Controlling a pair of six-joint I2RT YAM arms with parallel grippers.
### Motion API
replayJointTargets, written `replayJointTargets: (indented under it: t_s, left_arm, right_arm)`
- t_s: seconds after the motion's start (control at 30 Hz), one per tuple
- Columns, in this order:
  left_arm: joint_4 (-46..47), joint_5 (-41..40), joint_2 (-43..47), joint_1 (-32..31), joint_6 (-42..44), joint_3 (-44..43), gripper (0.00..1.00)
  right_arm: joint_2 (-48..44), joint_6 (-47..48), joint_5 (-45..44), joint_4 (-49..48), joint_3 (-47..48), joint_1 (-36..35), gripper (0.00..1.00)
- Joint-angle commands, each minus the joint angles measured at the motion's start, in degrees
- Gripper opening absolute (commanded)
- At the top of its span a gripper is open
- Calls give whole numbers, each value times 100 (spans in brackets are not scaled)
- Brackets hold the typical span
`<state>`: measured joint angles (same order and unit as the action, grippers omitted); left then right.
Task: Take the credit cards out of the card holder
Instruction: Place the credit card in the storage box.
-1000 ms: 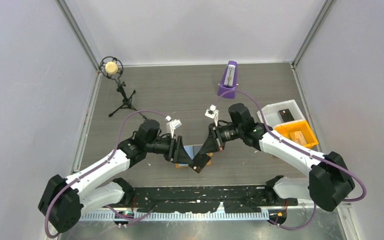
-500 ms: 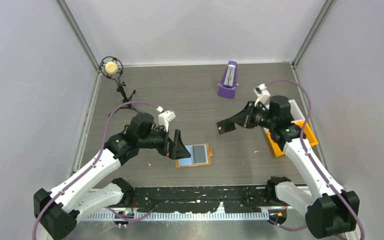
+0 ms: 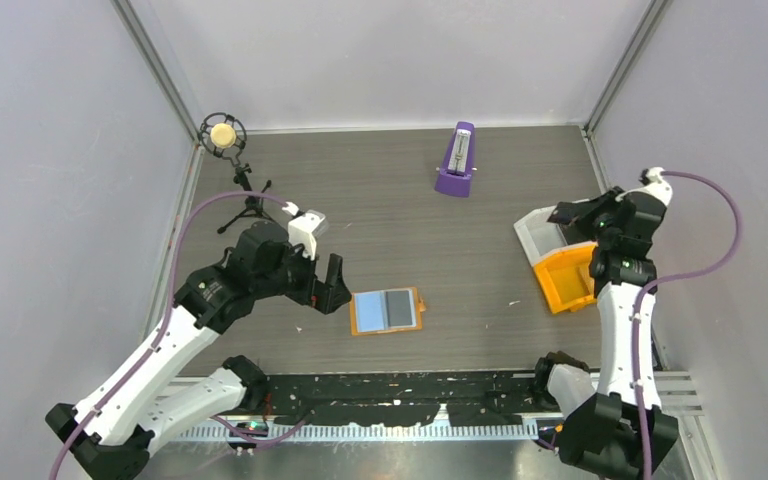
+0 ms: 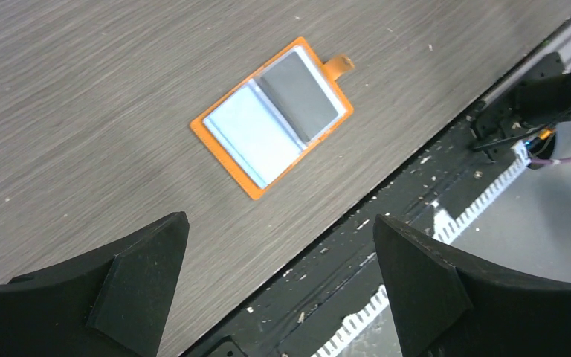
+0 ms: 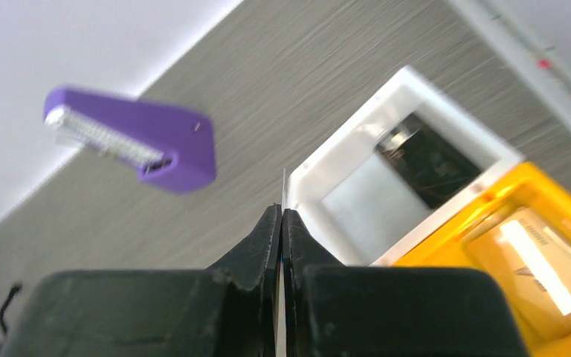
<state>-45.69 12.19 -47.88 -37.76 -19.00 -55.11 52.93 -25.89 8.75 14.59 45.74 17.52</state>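
The thin card still hangs high by the white bin's rim. It goes down into the bin toward the black card (image 5: 427, 160) next, and my right gripper releases it.
The orange card holder (image 3: 416, 298) lies open and flat on the table near the front edge. A light blue credit card (image 3: 368, 312) sits in its left half and a grey one (image 3: 400, 308) in its right half. The left wrist view shows the same card holder (image 4: 201, 126) from above. My left gripper (image 3: 332, 285) hangs open just left of the holder, holding nothing. My right gripper (image 3: 572, 213) is over the white bin (image 3: 532, 233), shut on a thin dark credit card (image 5: 283, 182) seen edge-on in the right wrist view. A black card (image 5: 427, 160) lies inside that bin.
An orange bin (image 3: 565, 285) with contents stands against the white bin, at the right side. A purple metronome (image 3: 456, 160) stands at the back centre, a microphone on a tripod (image 3: 226, 136) at the back left. The black rail (image 3: 400, 395) runs along the table's near edge.
My right arm swung right from the card holder to the white bin, carrying the dark card. My left gripper opened, let go of the dark card and drew back to the left.
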Motion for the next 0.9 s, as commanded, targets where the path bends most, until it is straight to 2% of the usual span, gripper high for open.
replayJointTargets:
  t_s: [0.0, 0.13, 0.23, 0.37, 0.87]
  left_arm:
    - [-139, -480, 218, 24, 307, 32, 100]
    - [-151, -572, 260, 31, 353, 49, 100]
    - [-137, -533, 300, 23, 345, 73, 100]
    - [-140, -585, 323, 23, 361, 71, 100]
    - [-156, -455, 393, 27, 371, 114, 100]
  right_arm:
    - [232, -457, -499, -922, -139, 646, 5]
    - [741, -711, -451, -1388, -191, 959, 5]
    - [1117, -900, -626, -2007, -347, 1012, 5]
    - [1563, -1154, -552, -2286, -429, 1051, 5]
    - [2585, -1534, -1191, -3833, -998, 1104, 5]
